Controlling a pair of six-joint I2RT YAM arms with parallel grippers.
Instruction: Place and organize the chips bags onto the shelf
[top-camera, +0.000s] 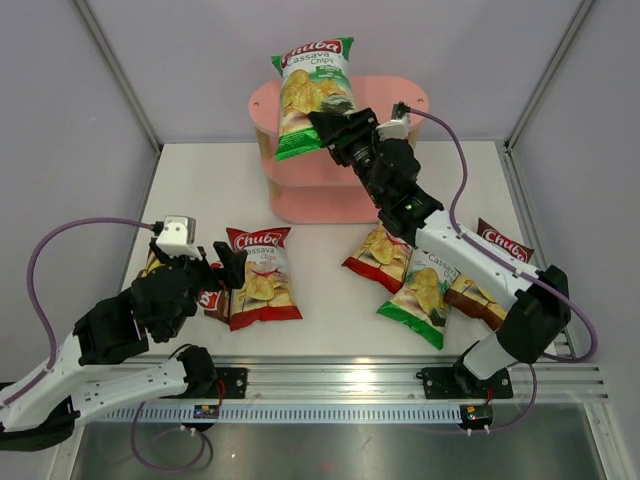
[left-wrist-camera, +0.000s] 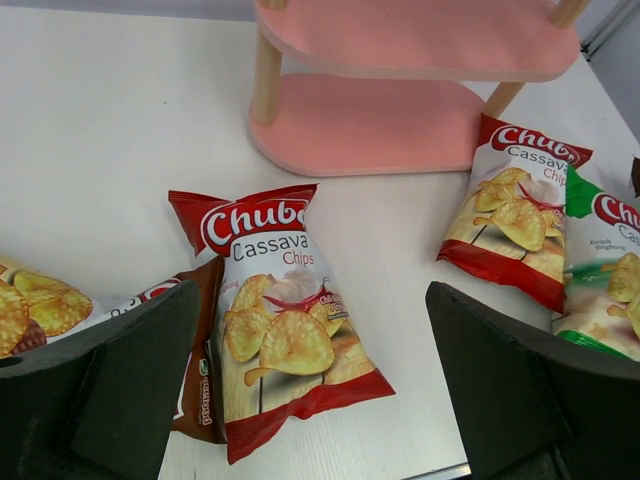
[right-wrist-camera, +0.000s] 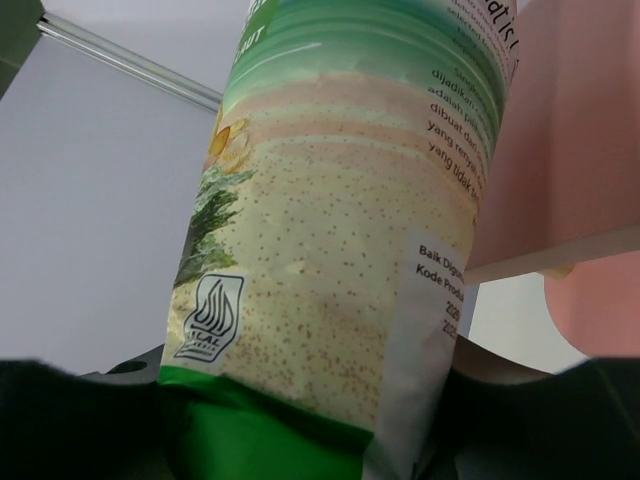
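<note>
The end of the shelf's top board is empty beside the green chips bag, so I need to move my right gripper toward it next, to the left in the top view.
My right gripper is shut on the bottom edge of a green chips bag and holds it upright above the left part of the pink shelf's top board. In the right wrist view the bag's back fills the frame above the gripper, with the shelf to the right. My left gripper is open and empty, high above a red bag that overlaps a brown bag. In the left wrist view the red bag lies between the fingers.
A red bag, a green bag and a brown bag lie together at the right under the right arm. The red one and the green one also show in the left wrist view. The shelf's lower boards hold nothing.
</note>
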